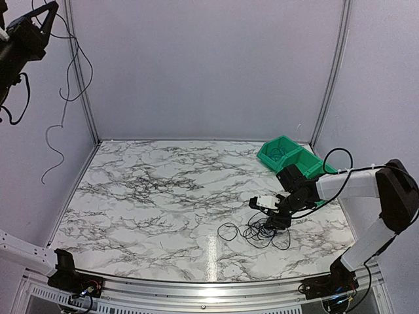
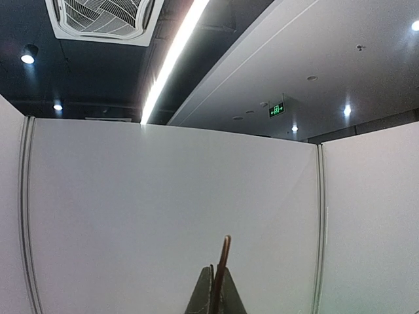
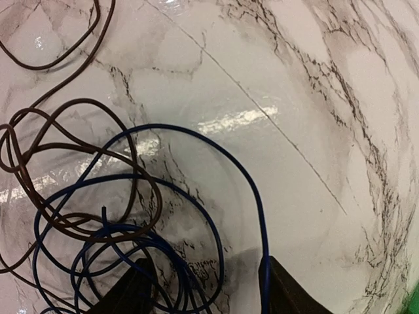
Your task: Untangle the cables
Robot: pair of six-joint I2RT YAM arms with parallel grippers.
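My right gripper rises off the loops next and shifts toward one dark cable, which hangs clear of the tangle from my left gripper.
The cables lie as a small tangle of thin dark loops on the marble table, right of centre. My right gripper hangs low over the tangle's right side. In the right wrist view it is open, with blue cable loops running between the fingertips and dark brown loops to the left. My left gripper is raised high at the far left, shut on one thin dark cable that dangles down beside the wall. A bend of it sticks out between the shut fingers.
A green bin with two compartments stands at the back right, close behind the right arm, and holds some blue wire. White walls enclose the table on three sides. An aluminium rail runs along the near edge.
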